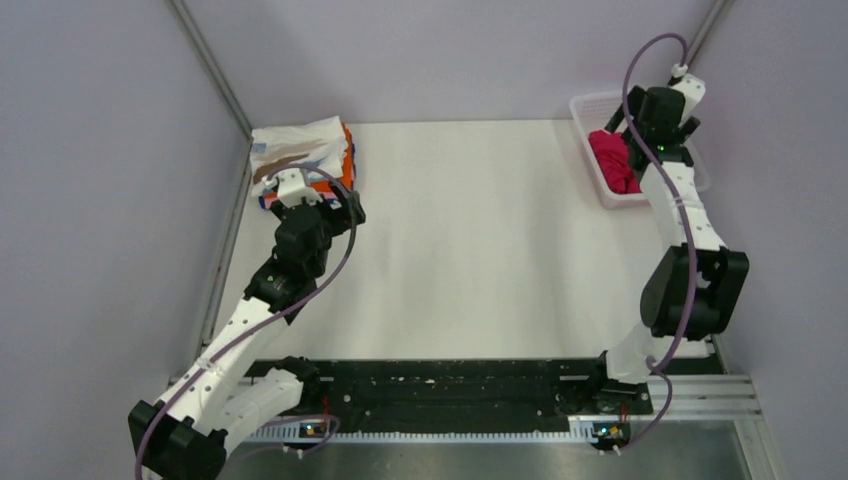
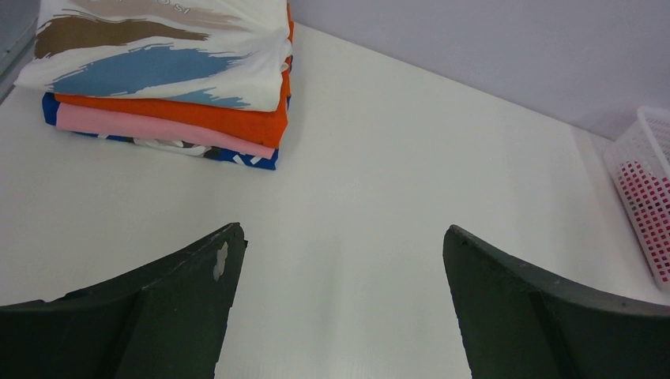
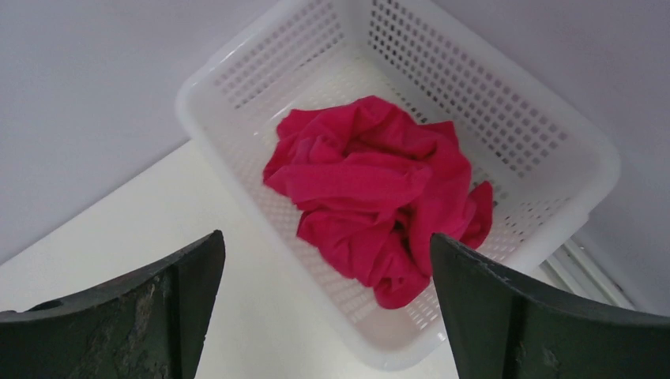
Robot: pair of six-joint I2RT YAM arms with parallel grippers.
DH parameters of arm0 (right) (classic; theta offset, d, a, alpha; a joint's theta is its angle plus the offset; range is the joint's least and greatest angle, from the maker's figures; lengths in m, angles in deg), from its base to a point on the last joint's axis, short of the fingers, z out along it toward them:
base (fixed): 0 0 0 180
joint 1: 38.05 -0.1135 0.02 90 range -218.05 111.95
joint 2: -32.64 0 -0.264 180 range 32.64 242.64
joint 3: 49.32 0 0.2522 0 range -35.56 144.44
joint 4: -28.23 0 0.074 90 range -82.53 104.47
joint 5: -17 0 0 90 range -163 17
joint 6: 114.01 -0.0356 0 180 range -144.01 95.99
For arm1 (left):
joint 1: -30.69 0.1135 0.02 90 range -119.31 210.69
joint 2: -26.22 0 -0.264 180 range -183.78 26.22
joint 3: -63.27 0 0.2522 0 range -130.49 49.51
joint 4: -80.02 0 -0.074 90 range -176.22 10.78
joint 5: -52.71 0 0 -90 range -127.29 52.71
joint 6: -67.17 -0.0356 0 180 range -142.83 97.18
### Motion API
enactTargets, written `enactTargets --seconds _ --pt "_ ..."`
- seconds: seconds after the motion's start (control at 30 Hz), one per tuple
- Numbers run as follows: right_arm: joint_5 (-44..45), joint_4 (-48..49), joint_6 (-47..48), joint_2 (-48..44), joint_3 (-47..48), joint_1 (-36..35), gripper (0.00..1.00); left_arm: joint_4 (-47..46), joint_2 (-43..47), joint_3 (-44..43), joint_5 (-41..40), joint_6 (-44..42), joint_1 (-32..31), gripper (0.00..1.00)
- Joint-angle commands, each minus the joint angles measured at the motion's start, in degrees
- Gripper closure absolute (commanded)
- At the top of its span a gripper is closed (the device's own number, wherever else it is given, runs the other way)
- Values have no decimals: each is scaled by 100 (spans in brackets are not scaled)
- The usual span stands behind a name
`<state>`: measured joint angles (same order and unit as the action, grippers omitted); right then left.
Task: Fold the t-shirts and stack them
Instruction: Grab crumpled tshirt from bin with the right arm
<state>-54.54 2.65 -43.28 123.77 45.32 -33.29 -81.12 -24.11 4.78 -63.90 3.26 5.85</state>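
The magenta-red t-shirt is lying on the basket's bottom, below my open fingers. My right gripper needs to go down into the mesh basket [image 3: 237, 71] next, onto the t-shirt's middle folds.
A crumpled magenta-red t-shirt [image 3: 371, 189] lies in a white mesh basket [image 3: 237, 71] at the table's far right, also seen in the top view [image 1: 612, 160]. My right gripper [image 3: 324, 237] hovers open above the basket's near edge, holding nothing; the top view shows it [image 1: 648, 135] over the basket. A stack of folded t-shirts [image 2: 166, 79] sits at the far left: white with tan and blue streaks on top, then orange, pink and dark blue. My left gripper [image 2: 341, 233] is open and empty over bare table just right of and in front of the stack [image 1: 300, 150].
The basket's edge shows at the right of the left wrist view [image 2: 648, 189]. Purple walls and metal posts [image 1: 215, 75] enclose the white table [image 1: 470, 250]. A black rail [image 1: 450, 385] runs along the near edge at the arm bases.
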Motion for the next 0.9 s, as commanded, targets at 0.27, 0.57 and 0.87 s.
enactTargets --seconds 0.27,0.57,0.87 --pt "314 -1250 -416 3367 3164 507 3 -174 -285 -275 130 0 -3 1" --pt "36 -1137 -899 4179 3878 527 74 -2 -305 -341 -38 28 -3 1" --pt "-619 -553 -357 2405 4298 518 100 158 79 -185 -53 275 3 1"
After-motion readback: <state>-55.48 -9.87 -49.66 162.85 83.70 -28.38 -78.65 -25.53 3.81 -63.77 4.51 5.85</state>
